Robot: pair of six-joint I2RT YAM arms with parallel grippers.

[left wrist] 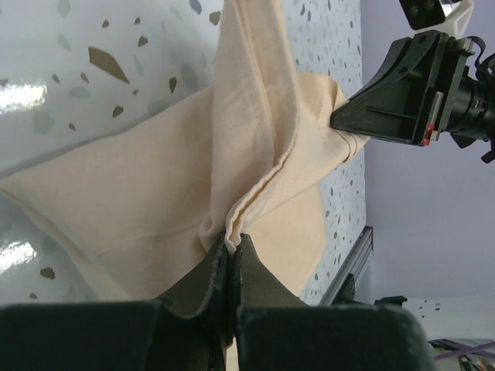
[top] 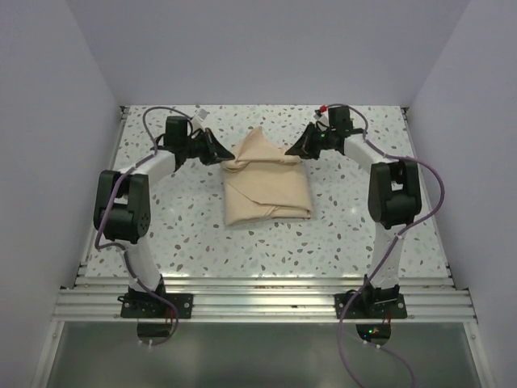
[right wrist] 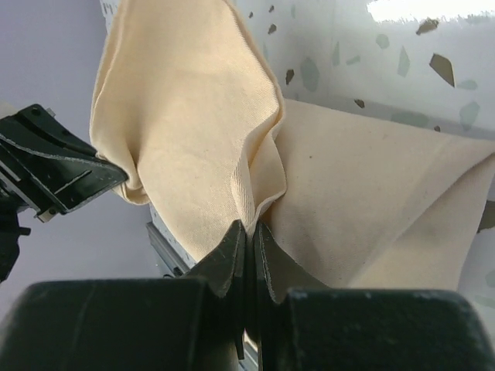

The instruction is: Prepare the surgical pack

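Note:
The pinched edge in my right gripper moves back and down over the folded bundle (top: 287,194) next and is laid there, because the far flap is lifted between both grippers.
The tan-beige wrap sheet (top: 266,186) lies as a folded bundle in the middle of the speckled table. Its far flap is lifted between both grippers. My left gripper (top: 228,156) is shut on the flap's left edge; in the left wrist view (left wrist: 232,241) the hem is pinched between the fingers. My right gripper (top: 289,150) is shut on the flap's right edge; the right wrist view (right wrist: 252,226) shows the cloth (right wrist: 186,131) pinched. The metal tray and gauze are hidden.
White walls enclose the table on the left, back and right. An aluminium rail (top: 258,299) runs along the near edge by the arm bases. Each wrist view shows the opposite gripper (left wrist: 410,93), (right wrist: 54,166) close by.

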